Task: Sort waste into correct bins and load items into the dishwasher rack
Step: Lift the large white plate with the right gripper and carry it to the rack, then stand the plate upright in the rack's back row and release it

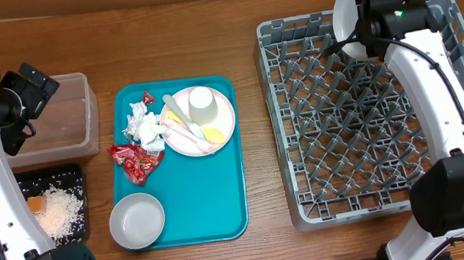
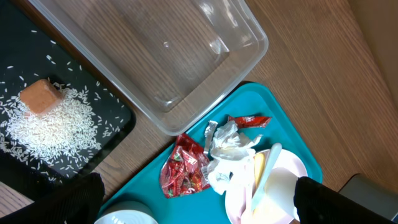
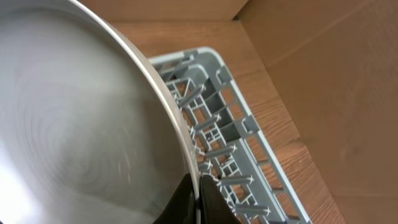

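The plate comes down with my right gripper between the pegs at the rack's far end (image 1: 364, 68) (image 3: 214, 140) next. The plate's rim then comes free, since those pegs stand below the gripper.
My right gripper (image 3: 198, 200) is shut on the rim of a white plate (image 1: 346, 15), held on edge over the far end of the grey dishwasher rack (image 1: 381, 175); the plate (image 3: 74, 118) fills the right wrist view. My left gripper (image 2: 198, 200) is open and empty above the clear tub (image 1: 67, 120) and black tray (image 1: 57, 177), which holds rice (image 2: 53, 127) and the orange cube (image 2: 41, 98). On the teal tray lie a crumpled napkin (image 1: 144, 126), red wrappers (image 1: 136, 160), a pink plate (image 1: 223, 122) with a cup (image 1: 202, 104) and utensils (image 1: 181, 118), and a white bowl (image 1: 137, 221).
The teal serving tray (image 1: 212, 192) lies between the bins and the rack. A cardboard wall runs along the table's far edge and right side (image 3: 323, 56). A small red wrapper (image 1: 146, 97) lies at the teal tray's far left.
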